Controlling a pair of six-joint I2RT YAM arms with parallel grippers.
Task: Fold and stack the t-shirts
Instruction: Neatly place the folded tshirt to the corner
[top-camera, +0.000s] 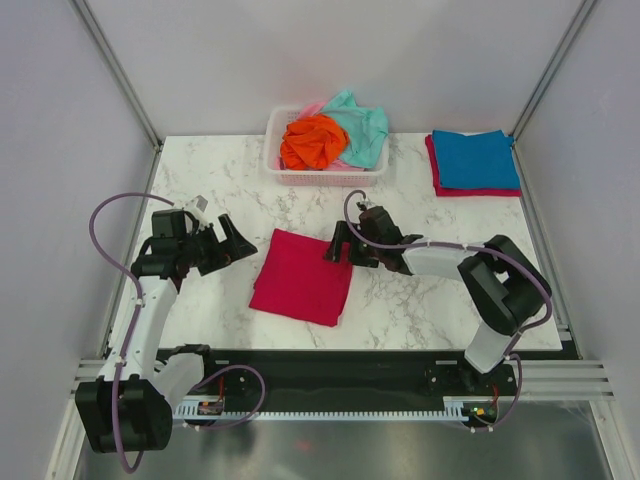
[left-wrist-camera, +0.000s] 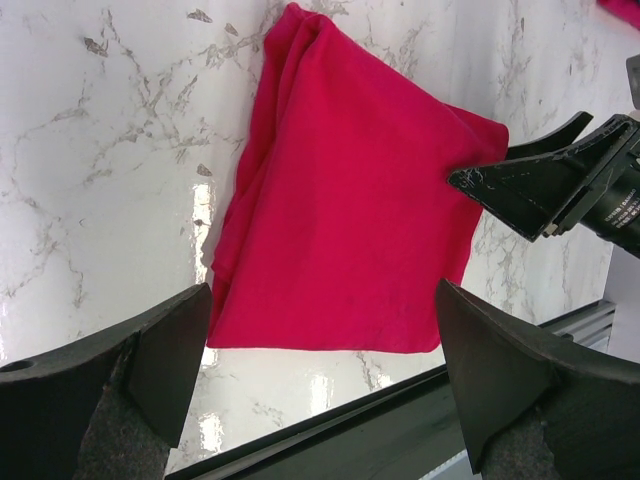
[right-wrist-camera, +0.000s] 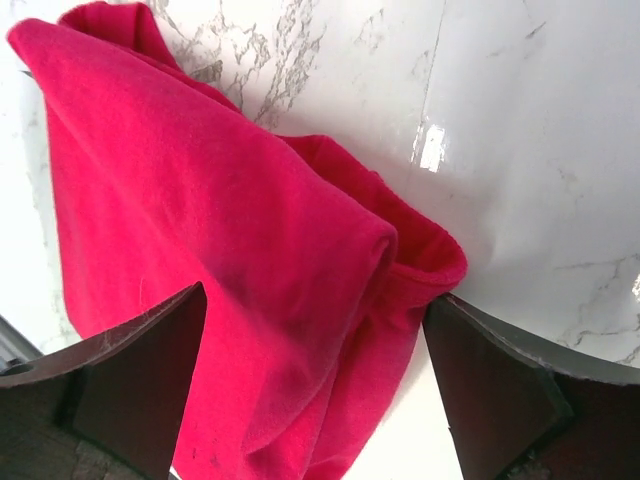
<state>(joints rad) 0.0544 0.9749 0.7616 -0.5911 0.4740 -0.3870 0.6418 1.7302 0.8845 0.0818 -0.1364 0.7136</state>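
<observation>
The shirt's folded corner (right-wrist-camera: 378, 290) lies below, between the wide-open fingers of my right gripper, so next that gripper needs to lower onto it and close across its stacked layers.
A folded crimson red t-shirt (top-camera: 300, 276) lies flat on the table's middle. It also shows in the left wrist view (left-wrist-camera: 350, 210) and the right wrist view (right-wrist-camera: 220, 250). My left gripper (top-camera: 238, 240) is open and empty, just left of the shirt and apart from it; in its own view (left-wrist-camera: 320, 400) the shirt's near edge lies ahead of the jaws. My right gripper (top-camera: 338, 252) is open at the shirt's right edge; in its own view (right-wrist-camera: 315, 390) the jaws stand wide on either side of a folded corner. One of its fingers (left-wrist-camera: 525, 185) shows in the left wrist view.
A white slatted basket (top-camera: 278, 128) at the back holds orange (top-camera: 312, 142), mint-teal (top-camera: 362, 128) and pink shirts. A folded blue shirt (top-camera: 474, 158) lies on a red one (top-camera: 470, 190) at the back right. Metal frame posts stand at the sides.
</observation>
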